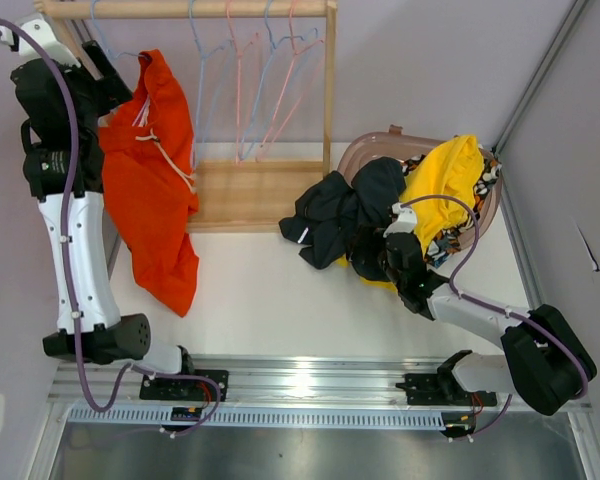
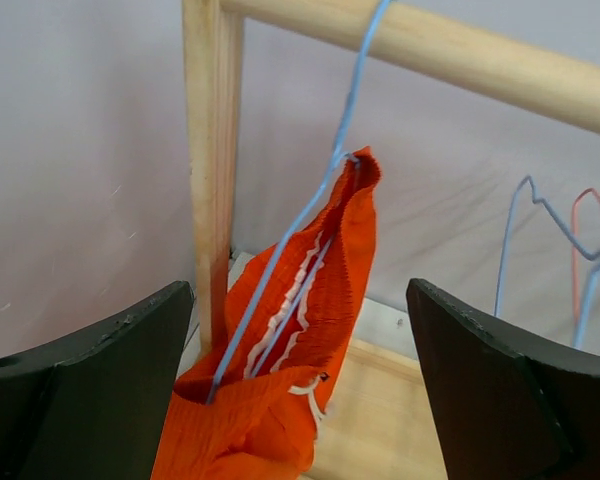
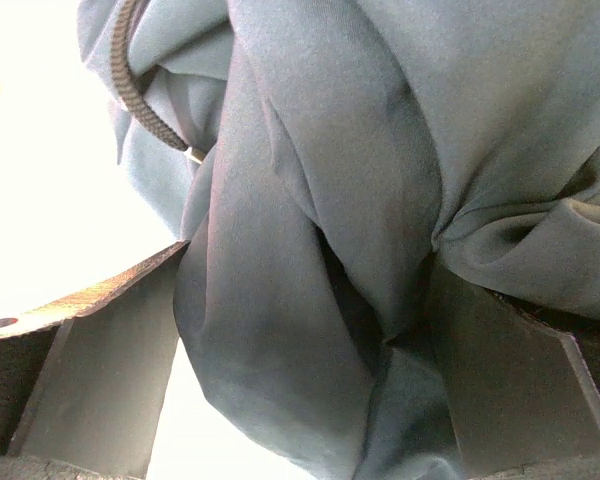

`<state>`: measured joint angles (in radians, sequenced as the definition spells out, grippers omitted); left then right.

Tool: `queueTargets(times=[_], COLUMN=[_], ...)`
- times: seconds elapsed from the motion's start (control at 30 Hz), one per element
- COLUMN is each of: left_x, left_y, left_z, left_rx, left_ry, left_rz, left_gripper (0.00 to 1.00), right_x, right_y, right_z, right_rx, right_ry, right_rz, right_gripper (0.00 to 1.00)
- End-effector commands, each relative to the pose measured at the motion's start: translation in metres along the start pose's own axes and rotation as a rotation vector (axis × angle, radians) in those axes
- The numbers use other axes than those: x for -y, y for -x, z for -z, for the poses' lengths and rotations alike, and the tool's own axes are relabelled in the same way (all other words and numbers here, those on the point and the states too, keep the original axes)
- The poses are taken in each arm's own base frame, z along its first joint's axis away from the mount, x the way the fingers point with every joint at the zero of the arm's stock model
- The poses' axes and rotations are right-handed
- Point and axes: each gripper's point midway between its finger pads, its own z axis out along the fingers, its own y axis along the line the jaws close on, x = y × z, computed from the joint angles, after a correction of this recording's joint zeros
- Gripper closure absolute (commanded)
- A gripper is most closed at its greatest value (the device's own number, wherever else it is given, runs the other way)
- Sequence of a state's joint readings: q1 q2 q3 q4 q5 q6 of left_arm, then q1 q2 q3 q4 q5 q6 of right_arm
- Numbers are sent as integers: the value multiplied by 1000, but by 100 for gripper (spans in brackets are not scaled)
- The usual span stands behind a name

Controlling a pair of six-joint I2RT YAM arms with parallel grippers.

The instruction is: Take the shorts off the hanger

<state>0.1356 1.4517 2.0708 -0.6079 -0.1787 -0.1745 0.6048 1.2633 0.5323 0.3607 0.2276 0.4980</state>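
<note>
I will next lower my left gripper toward the orange-red shorts (image 1: 155,170), fingers open around the hanger's near wire, since it slopes bare above the shorts' waistband.
The orange-red shorts (image 1: 155,170) hang by the waistband on a blue wire hanger (image 2: 325,170) at the left end of the wooden rack (image 1: 328,90). My left gripper (image 1: 115,90) is raised beside them. In the left wrist view it (image 2: 300,300) is open, with the waistband (image 2: 320,290) lying between and beyond the jaws, not touched. The black shorts (image 1: 345,210) lie in a heap at the basket's front. My right gripper (image 1: 390,245) is pushed into them. In the right wrist view it (image 3: 305,270) is open, with black cloth (image 3: 380,120) filling the gap. The yellow shorts (image 1: 445,185) lie on a patterned pair (image 1: 450,240).
Several empty blue and pink wire hangers (image 1: 270,80) hang on the rack's rod. The rack's wooden base (image 1: 245,195) lies on the white table. A brown basket (image 1: 365,150) holds clothes at the right. Walls stand close on the left and right.
</note>
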Motion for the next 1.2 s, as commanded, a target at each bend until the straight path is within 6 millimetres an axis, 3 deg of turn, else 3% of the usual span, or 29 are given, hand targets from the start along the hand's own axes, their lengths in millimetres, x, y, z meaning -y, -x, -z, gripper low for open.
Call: queueTargets(times=[0.0, 0.2, 0.37, 0.47, 0.5, 0.57, 0.6, 0.67, 0.7, 0.77, 0.8, 0.83, 0.93, 0.97, 1.07, 1.1, 1.17], left_x=[-11, -14, -8, -6, -6, -6, -5, -4, -2, -2, -2, -2, -1, 0, 8, 9, 13], left_y=[3, -22, -38, -46, -49, -52, -53, -54, -57, -57, -58, -59, -59, -61, -58, -59, -57], left_z=[-19, -45, -56, -62, -64, -66, -67, -68, -69, -69, -69, -68, -67, -66, -62, -62, -58], left_rx=[11, -55, -95, -116, -124, -129, -132, -137, -144, -145, -148, -151, -149, -151, -149, -153, -153], left_ry=[20, 7, -23, -33, -35, -36, -43, -49, -53, -58, -56, -56, -67, -68, -110, -117, -134], left_rz=[8, 20, 30, 32, 32, 36, 38, 43, 44, 46, 46, 47, 52, 56, 75, 77, 81], left_gripper=[7, 13, 19, 30, 38, 48, 60, 75, 78, 87, 96, 100, 100, 100, 100, 100, 100], right_x=[2, 2, 0, -7, -9, -19, -22, -24, -26, -38, -35, -41, -32, -31, -16, -9, 7], right_y=[-55, -56, -53, -46, -40, -16, 0, 24, 38, 87, 94, 125, 155, 181, 186, 174, 166], right_z=[11, 10, 10, 15, 17, 28, 33, 51, 57, 76, 83, 95, 115, 124, 107, 89, 74], right_rx=[-186, -189, -182, -176, -172, -121, -101, -73, -51, 55, 54, 124, 162, 218, 162, 91, 4], right_ry=[44, 46, 49, 63, 45, 47, 19, -11, -19, -22, -42, -57, -144, -193, -267, -277, -294], right_rz=[6, 7, 7, 17, 27, 42, 55, 73, 77, 76, 89, 80, 119, 118, 191, 186, 108], right_gripper=[1, 1, 1, 1, 1, 0, 0, 1, 1, 1, 1, 1, 1, 1, 1, 1, 0])
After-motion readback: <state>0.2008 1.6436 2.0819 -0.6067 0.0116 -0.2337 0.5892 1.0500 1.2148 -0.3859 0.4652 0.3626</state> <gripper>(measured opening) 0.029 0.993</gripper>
